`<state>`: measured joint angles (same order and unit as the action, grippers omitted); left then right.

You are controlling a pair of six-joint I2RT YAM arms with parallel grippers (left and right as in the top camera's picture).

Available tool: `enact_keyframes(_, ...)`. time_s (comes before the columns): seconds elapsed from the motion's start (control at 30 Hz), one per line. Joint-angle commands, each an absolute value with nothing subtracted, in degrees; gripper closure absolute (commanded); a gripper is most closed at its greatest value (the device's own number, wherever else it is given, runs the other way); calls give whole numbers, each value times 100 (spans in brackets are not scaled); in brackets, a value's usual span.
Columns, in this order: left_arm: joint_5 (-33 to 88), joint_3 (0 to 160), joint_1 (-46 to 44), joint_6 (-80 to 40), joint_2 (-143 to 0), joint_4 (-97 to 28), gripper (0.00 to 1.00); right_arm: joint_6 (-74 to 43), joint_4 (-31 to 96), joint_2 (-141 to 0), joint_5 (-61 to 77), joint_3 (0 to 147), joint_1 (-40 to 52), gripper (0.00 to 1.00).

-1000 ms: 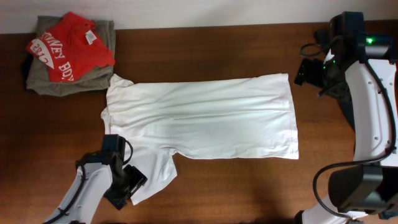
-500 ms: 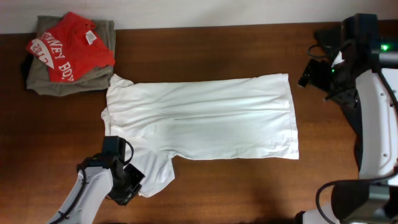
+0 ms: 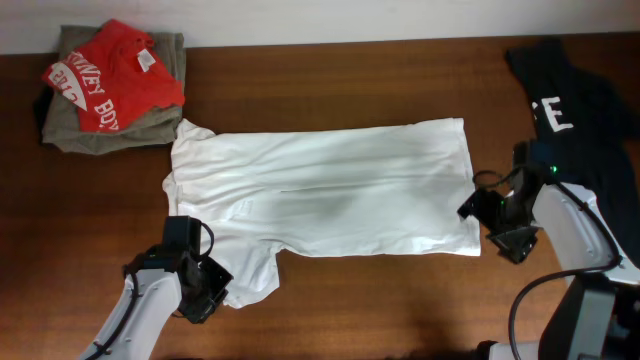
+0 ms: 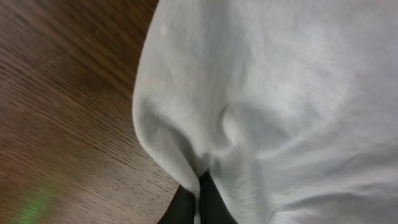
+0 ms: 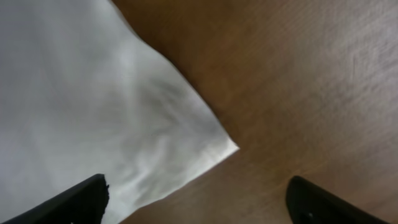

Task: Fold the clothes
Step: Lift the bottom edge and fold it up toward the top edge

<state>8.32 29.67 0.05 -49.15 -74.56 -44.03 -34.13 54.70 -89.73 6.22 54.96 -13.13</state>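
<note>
I should next lift the near edge of the shirt's sleeve with my left gripper, carry it outward and lower and release it over the shirt's far shoulder [image 3: 231, 160], as the shirt's near half lies unfolded.
The white T-shirt [image 3: 320, 190] lies spread flat across the middle of the table, neck end to the left. My left gripper [image 3: 213, 291] is shut on the edge of its near sleeve; in the left wrist view the dark fingertips [image 4: 200, 200] pinch a bunched fold of white cloth [image 4: 273, 93]. My right gripper [image 3: 487, 222] stands open just over the near right hem corner. In the right wrist view that corner [image 5: 231, 148] lies between the spread fingers [image 5: 87, 196], with nothing gripped. A black shirt [image 3: 565, 90] with white lettering lies at the far right.
A folded pile [image 3: 110, 85], a red lettered garment on olive cloth, sits at the far left corner. Bare brown wood [image 3: 380, 310] runs along the front edge. A cable [image 3: 520, 295] loops by the right arm.
My left gripper has shut on the sleeve and drawn its edge in. The right arm has come from the far right corner down to the hem corner, uncovering the black shirt.
</note>
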Motion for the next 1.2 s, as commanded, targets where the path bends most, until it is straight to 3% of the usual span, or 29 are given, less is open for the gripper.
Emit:
enact_keyframes(0.0, 537, 2799, 16, -4969, -7568, -4233, 99, -3328, 5234, -8945, 843, 5194, -1352, 16)
enact_keyframes(0.17, 534, 2799, 16, -4969, -7568, -4198, 99, -3352, 4917, -9002, 838, 4991, -1352, 30)
enact_keyframes(0.5, 519, 2799, 16, -4969, -7568, -4174, 99, -3354, 4748, -9789, 711, 4971, -1352, 35)
enact_keyframes(0.6, 517, 2799, 16, -4969, -7568, -4176, 99, -3352, 4744, -9789, 714, 4971, -1352, 48)
enact_keyframes(0.67, 517, 2799, 16, -4967, -7568, -4176, 95, -3352, 4746, -9789, 711, 4971, -1352, 63)
enact_keyframes(0.93, 775, 3618, 14, -4497, -7561, -4622, 99, -3352, 4565, -9789, 714, 5089, -1354, 75)
enact_keyframes(0.97, 770, 3833, 14, -4285, -7561, -4615, 99, -3350, 4565, -9786, 720, 5216, -1354, 96)
enact_keyframes(1.17, 749, 4195, 16, -4233, -7561, -3511, 99, -3326, 4154, -9786, 1210, 5662, -1352, 96)
